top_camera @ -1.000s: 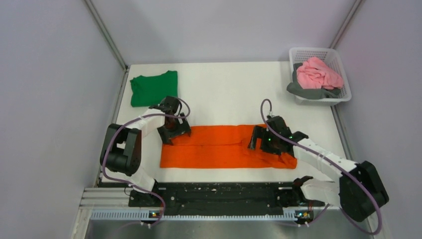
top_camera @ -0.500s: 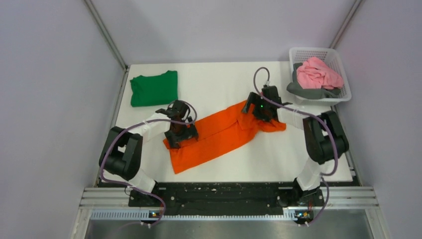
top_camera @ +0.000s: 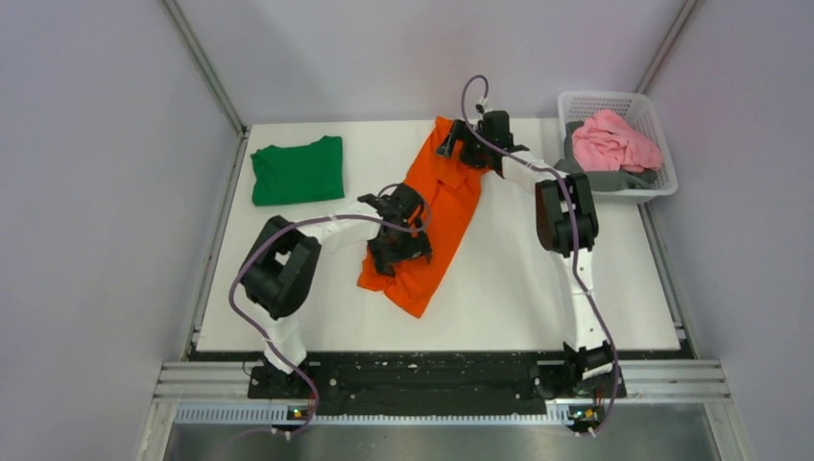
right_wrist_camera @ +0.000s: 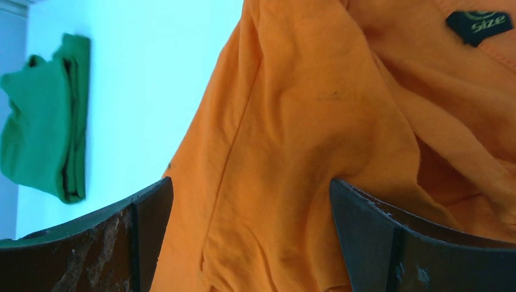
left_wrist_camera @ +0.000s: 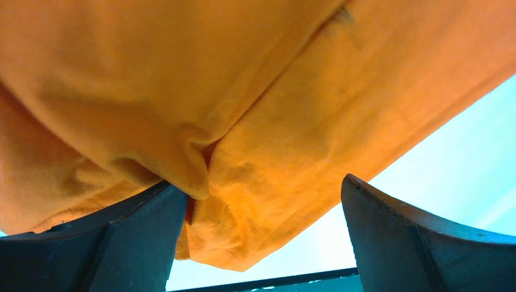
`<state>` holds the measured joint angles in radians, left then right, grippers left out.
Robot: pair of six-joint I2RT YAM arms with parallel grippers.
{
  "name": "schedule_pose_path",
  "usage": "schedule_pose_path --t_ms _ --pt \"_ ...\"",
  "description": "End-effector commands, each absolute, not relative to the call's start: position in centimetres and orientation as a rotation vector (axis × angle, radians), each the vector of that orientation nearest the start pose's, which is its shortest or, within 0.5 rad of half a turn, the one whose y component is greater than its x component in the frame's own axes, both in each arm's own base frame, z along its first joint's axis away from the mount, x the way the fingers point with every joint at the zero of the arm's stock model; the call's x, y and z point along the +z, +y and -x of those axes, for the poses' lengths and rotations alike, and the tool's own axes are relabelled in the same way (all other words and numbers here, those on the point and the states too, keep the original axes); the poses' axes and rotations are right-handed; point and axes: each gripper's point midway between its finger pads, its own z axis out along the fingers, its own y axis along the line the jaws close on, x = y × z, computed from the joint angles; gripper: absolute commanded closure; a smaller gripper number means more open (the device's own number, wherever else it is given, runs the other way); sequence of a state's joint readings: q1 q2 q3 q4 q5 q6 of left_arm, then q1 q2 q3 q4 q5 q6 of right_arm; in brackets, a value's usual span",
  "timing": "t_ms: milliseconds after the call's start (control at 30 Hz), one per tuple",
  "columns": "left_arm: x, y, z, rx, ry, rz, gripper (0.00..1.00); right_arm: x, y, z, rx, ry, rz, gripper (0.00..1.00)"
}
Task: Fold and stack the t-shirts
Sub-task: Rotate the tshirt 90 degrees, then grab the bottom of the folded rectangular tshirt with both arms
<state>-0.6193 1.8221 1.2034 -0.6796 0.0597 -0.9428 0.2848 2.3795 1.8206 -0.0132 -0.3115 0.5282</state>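
Note:
Next I need to draw my left gripper back and sideways onto the folded orange t-shirt's lower corner facing the green t-shirt, since that corner lies to its left in the top view.
The orange t-shirt lies folded into a long strip, running diagonally from the table's back middle toward the front. My left gripper is open over its lower end; in the left wrist view the orange cloth bunches against the left finger. My right gripper is open over the upper, collar end; its wrist view shows orange cloth between the jaws and a black size label. The green t-shirt lies folded at the back left and also shows in the right wrist view.
A white basket at the back right holds a pink garment on a grey one. Grey walls close in the white table on three sides. The right arm stretches far across the table's back.
The orange strip has swung from lying crosswise near the front to a steep diagonal. My right gripper moved to the back middle with the collar end; my left gripper moved right with the other end.

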Motion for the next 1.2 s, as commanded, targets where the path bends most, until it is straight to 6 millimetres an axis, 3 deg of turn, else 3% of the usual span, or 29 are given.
schedule_pose_path --t_ms 0,200,333,433,500,600,667,767,867,1033,1167 --pt "3.5 -28.6 -27.2 -0.403 2.950 0.443 0.01 1.5 26.5 -59.5 0.855 2.289 -0.020 0.01" --pt "3.6 -32.3 -26.7 -0.508 2.985 0.365 0.01 3.6 30.5 -63.5 0.878 2.137 0.109 0.01" --pt "4.4 -34.5 -26.3 -0.596 2.992 0.266 0.01 7.4 31.1 -64.8 0.859 2.017 0.172 0.01" --pt "4.9 -35.2 -25.6 -0.610 3.002 0.178 0.01 12.1 30.2 -65.9 0.768 1.927 0.188 0.01" --pt "5.8 -34.7 -25.2 -0.581 2.984 0.140 0.01 16.5 29.5 -66.0 0.714 1.861 0.217 0.01" --pt "7.8 -33.1 -24.9 -0.554 2.924 0.094 0.01 23.4 28.2 -64.7 0.651 1.800 0.237 0.01" --pt "9.8 -31.7 -24.6 -0.544 2.864 0.067 0.01 25.7 26.5 -63.4 0.600 1.840 0.154 0.01" --pt "11.8 -29.0 -23.5 -0.494 2.809 0.042 0.01 26.4 23.6 -59.2 0.525 1.954 0.042 0.01" --pt "11.8 -25.0 -22.4 -0.387 2.784 0.072 0.01 24.8 22.0 -52.7 0.533 2.064 -0.029 0.01" --pt "10.1 -21.3 -20.6 -0.488 2.857 0.145 0.01 19.0 20.9 -40.3 0.531 2.245 -0.095 0.02" --pt "8.5 -20.9 -21.4 -0.482 2.890 0.175 0.11 13.7 20.2 -32.3 0.549 2.383 -0.166 0.03"
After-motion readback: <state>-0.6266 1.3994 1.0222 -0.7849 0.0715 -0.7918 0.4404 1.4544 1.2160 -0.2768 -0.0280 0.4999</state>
